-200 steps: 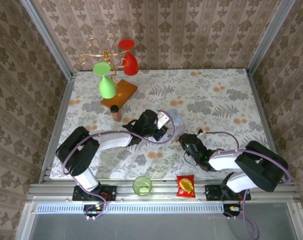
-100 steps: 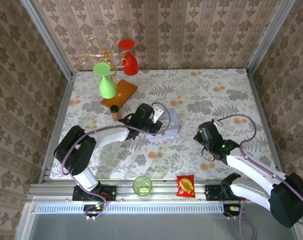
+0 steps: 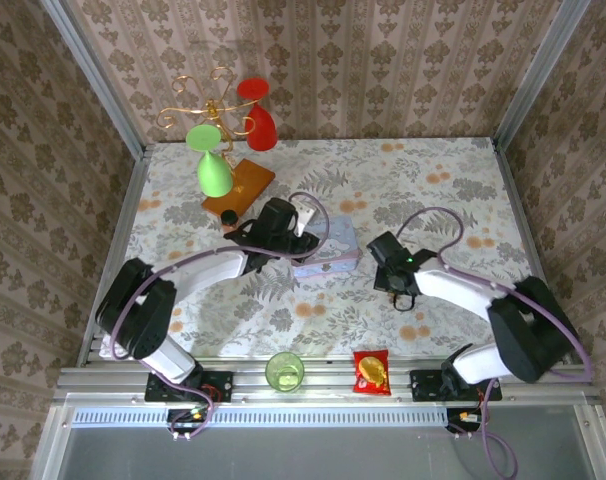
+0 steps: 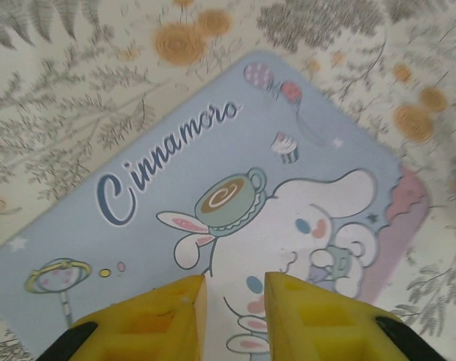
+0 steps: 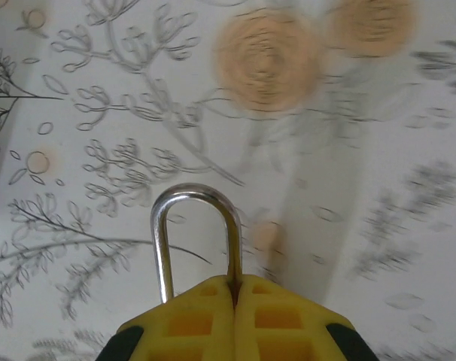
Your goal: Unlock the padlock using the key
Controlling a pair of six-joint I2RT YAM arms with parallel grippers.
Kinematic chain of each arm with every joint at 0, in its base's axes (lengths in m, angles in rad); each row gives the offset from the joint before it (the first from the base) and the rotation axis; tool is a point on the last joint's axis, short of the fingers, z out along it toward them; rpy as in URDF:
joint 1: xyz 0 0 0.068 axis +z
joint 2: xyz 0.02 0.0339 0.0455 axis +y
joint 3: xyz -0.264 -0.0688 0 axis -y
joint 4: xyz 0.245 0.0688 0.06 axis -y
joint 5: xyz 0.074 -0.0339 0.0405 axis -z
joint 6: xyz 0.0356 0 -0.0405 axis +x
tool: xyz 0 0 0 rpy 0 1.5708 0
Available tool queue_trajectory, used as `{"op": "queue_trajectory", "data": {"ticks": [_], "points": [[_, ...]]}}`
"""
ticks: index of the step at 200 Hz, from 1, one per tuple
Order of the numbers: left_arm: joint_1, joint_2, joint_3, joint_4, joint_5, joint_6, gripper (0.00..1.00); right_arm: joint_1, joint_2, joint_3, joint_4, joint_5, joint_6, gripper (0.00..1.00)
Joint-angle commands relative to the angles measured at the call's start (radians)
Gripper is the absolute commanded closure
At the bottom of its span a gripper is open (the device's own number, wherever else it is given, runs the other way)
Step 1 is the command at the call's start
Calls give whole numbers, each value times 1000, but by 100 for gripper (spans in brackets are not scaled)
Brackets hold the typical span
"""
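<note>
The empty floral tablecloth beside the cartoon tin is below my right gripper, so I will lower the padlock onto it next and let the padlock go.
The padlock's thin silver shackle sticks out in front of my right gripper, which is shut on it; the brass body is hidden beneath the yellow fingers. In the top view my right gripper hovers over the floral tablecloth just right of the pastel cartoon tin. My left gripper stands open right above the tin's lid, nothing between its fingers. From above, the left gripper is at the tin's left end. The key is hidden.
A green glass cup and a red-and-gold snack packet sit at the near edge. A small brown bottle stands left of the tin. A gold stand with green and red glasses is at the back left.
My right arm swung out to the right and then back toward the tin, ending farther from the near edge. My left gripper drifted up and left over the tin.
</note>
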Motion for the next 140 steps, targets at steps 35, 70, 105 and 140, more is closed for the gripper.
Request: {"op": "queue_trajectory", "data": {"ticks": [35,70,105,140], "points": [[16,-175,-64,-111,-39,-45,68,25,126,46,102,-62,-10,100],[59,-346,-168,-85,-46,-107,49,25,-1,2,106,-41,-41,51],[79,-564,-261,-158,-282,-66,0,-29,-192,8,48,29,-173,14],[201,-736,-421,-104,-473,48,0,-230,-314,-7,88,124,-381,6]]}}
